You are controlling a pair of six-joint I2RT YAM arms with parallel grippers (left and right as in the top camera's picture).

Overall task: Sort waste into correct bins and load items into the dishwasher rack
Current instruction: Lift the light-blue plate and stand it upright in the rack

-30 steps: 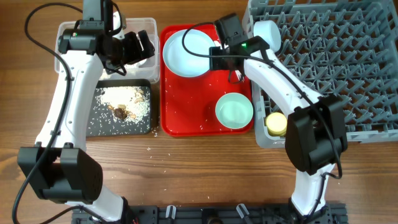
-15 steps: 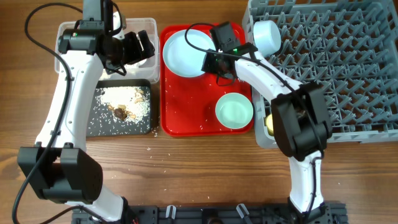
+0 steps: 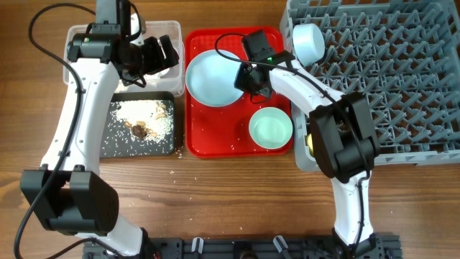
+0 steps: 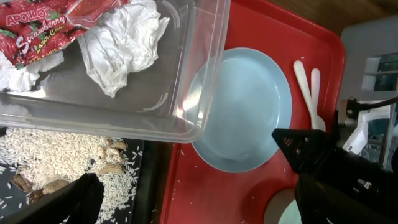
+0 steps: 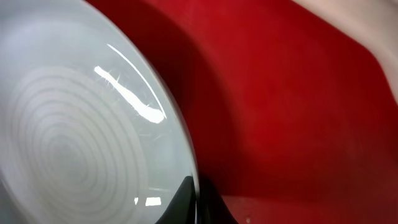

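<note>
The rack's far part [image 3: 353, 42] beside its bowl is empty. My right gripper lifts and carries the plate outward over those slots next, then lowers and releases it.
The pale blue plate [image 3: 212, 78] lies on the red tray [image 3: 230, 140], and my right gripper [image 3: 248, 78] is shut on its right rim. In the right wrist view the two dark fingertips [image 5: 198, 199] pinch the plate [image 5: 74, 124] edge over the tray [image 5: 292, 112]. My left gripper [image 3: 169, 54] hangs open over the clear bin [image 3: 172, 29], holding nothing. In that bin lie white napkins [image 4: 124, 37] and a red wrapper [image 4: 43, 31]. Rice with brown lumps [image 3: 144, 119] fills the black bin [image 3: 115, 150]. A white fork and spoon [image 4: 308, 87] rest beside the plate [image 4: 249, 106].
One blue-green bowl [image 3: 270, 127] stands on the tray's front right. Another bowl [image 3: 307, 42] and a yellow cup [image 3: 318, 142] sit along the left side of the grey dishwasher rack [image 3: 388, 72]. Stray rice grains dot the tray and the wood in front of it.
My right gripper moved left to the plate's rim and closed on it. The plate has shifted toward the front of the tray. The left arm has not moved.
</note>
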